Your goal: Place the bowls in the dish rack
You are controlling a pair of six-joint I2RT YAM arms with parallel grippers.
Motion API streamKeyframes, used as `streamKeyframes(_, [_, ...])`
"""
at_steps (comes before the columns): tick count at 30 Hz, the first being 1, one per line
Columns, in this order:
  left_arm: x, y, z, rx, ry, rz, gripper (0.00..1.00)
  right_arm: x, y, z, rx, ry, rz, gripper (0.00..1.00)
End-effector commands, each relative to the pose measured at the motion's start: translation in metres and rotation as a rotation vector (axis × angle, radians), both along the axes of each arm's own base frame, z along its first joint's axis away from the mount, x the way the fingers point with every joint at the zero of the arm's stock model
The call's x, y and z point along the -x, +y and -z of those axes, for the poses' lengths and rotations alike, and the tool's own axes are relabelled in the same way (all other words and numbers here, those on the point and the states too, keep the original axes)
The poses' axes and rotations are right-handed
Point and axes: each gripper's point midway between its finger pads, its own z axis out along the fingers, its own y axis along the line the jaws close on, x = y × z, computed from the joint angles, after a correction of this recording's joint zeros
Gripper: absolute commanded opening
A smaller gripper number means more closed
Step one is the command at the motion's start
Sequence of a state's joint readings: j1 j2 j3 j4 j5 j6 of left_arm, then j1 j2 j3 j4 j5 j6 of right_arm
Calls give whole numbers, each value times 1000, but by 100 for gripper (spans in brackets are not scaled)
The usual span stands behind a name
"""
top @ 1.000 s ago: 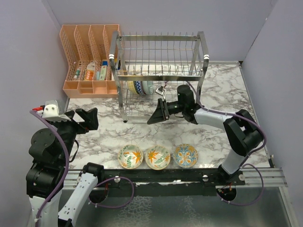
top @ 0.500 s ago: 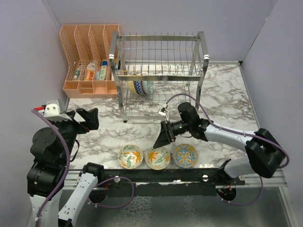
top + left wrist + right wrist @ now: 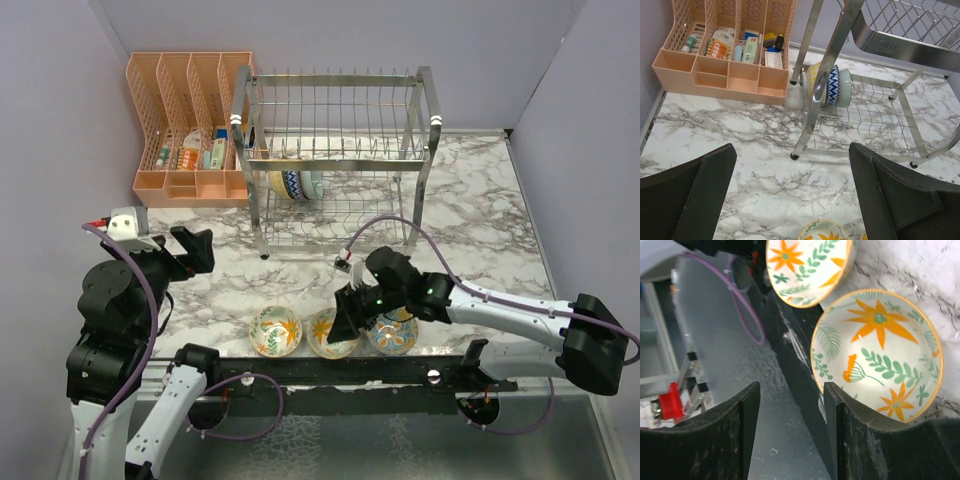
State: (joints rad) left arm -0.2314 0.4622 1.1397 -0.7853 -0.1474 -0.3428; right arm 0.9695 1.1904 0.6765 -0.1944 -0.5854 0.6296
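My right gripper shifts toward the middle bowl and lowers both fingers astride the bowl's near rim next, since the near rim of the middle bowl (image 3: pixel 321 353) (image 3: pixel 813 364) is below, beside one open finger.
Three floral bowls stand in a row at the table's near edge: a left one (image 3: pixel 274 331), a middle one (image 3: pixel 325 338) and a blue-and-orange right one (image 3: pixel 397 331). My right gripper (image 3: pixel 346 316) is open and empty, low over the middle bowl. In the right wrist view one finger is at the near rim of that bowl (image 3: pixel 877 354), the other over the table's edge; the left bowl (image 3: pixel 807 265) shows beyond. The chrome dish rack (image 3: pixel 340 163) holds three bowls (image 3: pixel 295 185) upright in its lower tier, also seen from the left wrist (image 3: pixel 830 85). My left gripper (image 3: pixel 187 250) is open and empty.
A peach plastic organizer (image 3: pixel 190 130) with small items stands left of the rack, also in the left wrist view (image 3: pixel 725 75). The black rail (image 3: pixel 400 372) of the arm mounts runs just in front of the bowls. Purple walls close in the left, back and right.
My right gripper has moved from the rack's lower tier toward the near edge and down over the middle bowl. The left arm has shifted only slightly.
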Motion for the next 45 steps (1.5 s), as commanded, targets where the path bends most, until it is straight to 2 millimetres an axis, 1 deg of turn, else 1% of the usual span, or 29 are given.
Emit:
streamKeyframes(1, [-6,0,-4,5,-16,-9,99,2,-1,30,174,-92,60,53])
streamKeyframes(6, [-6,0,1,7,-4,-8,99,16,8,40,237,-143,55,53])
streamKeyframes(7, [-6,0,3,6,0,-9,99,21,8,45,262,-154,47,53])
streamKeyframes(10, [-7,0,9,4,11,-11,99,26,11,57,313,-188,53,53])
streamKeyframes(15, [-6,0,13,6,15,-13,99,26,17,71,383,-278,58,53])
streamKeyframes(21, [-5,3,16,-10,24,-23,99,16,17,87,465,-364,76,52])
streamKeyframes(24, [-4,5,18,-16,25,-29,99,14,19,90,481,-388,78,46])
streamKeyframes(27, [-3,6,18,-19,24,-35,99,14,18,93,492,-399,76,35])
streamKeyframes(28, [-2,7,18,-18,21,-37,99,14,17,93,496,-401,77,32])
streamKeyframes(29, [-2,7,18,-20,21,-38,99,15,17,93,499,-401,76,25])
streamKeyframes(31, [-1,7,18,-19,19,-39,99,15,16,92,499,-404,75,10])
streamKeyframes(32, [0,7,17,-18,16,-39,99,16,16,91,497,-405,74,4])
streamKeyframes(33, [0,8,17,-18,14,-39,99,16,17,90,493,-408,76,2])
streamKeyframes(37, [1,8,15,-18,9,-41,99,12,19,82,477,-426,104,1])
streamKeyframes(43, [2,10,12,-23,-3,-45,99,-9,31,51,424,-496,207,1])
streamKeyframes(45, [2,10,10,-23,-7,-45,99,-15,35,43,416,-523,233,1])
